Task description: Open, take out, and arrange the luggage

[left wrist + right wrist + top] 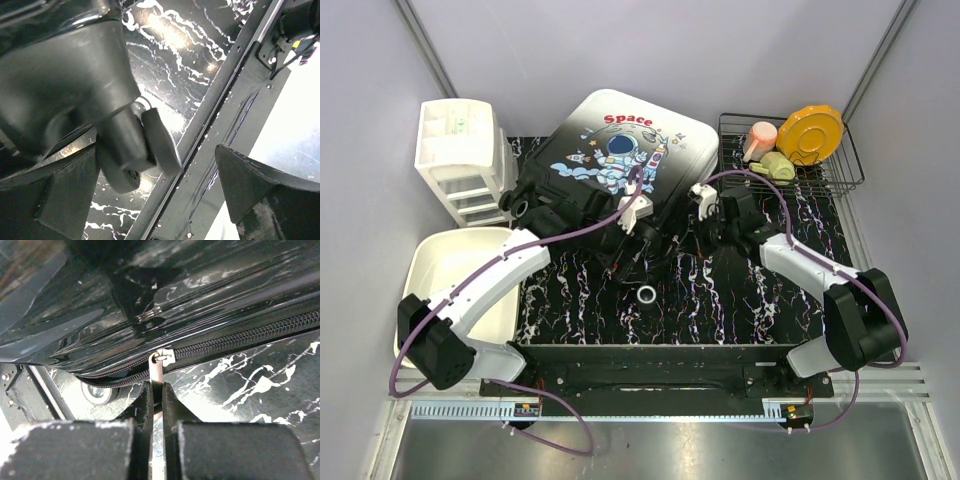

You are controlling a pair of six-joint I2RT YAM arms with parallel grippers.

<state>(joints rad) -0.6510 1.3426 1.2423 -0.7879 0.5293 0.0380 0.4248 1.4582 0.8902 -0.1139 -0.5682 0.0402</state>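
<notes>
My right gripper should pull the silver zipper pull (156,371) outward along the closed zipper (260,334) toward the wire rack to open the zipper, and then let go.
The luggage (610,150) lies flat at the back centre, astronaut print up, black wheels toward the left and near side. My right gripper (692,212) is at its near right edge. In the right wrist view it (156,400) is shut on the silver zipper pull (156,371); the zipper (250,335) is closed to the right of the slider and parted to its left. My left gripper (625,240) is at the near corner. In the left wrist view it (160,200) is open, with a black suitcase wheel (130,155) between its spread fingers (65,200), not gripped.
A white drawer unit (460,160) stands at the back left, with a white tub (440,270) in front of it. A wire rack (840,175) at the back right holds an orange plate, a pink cup and a green item. The small round ring (647,294) seen against the marbled mat is the hub of a suitcase wheel.
</notes>
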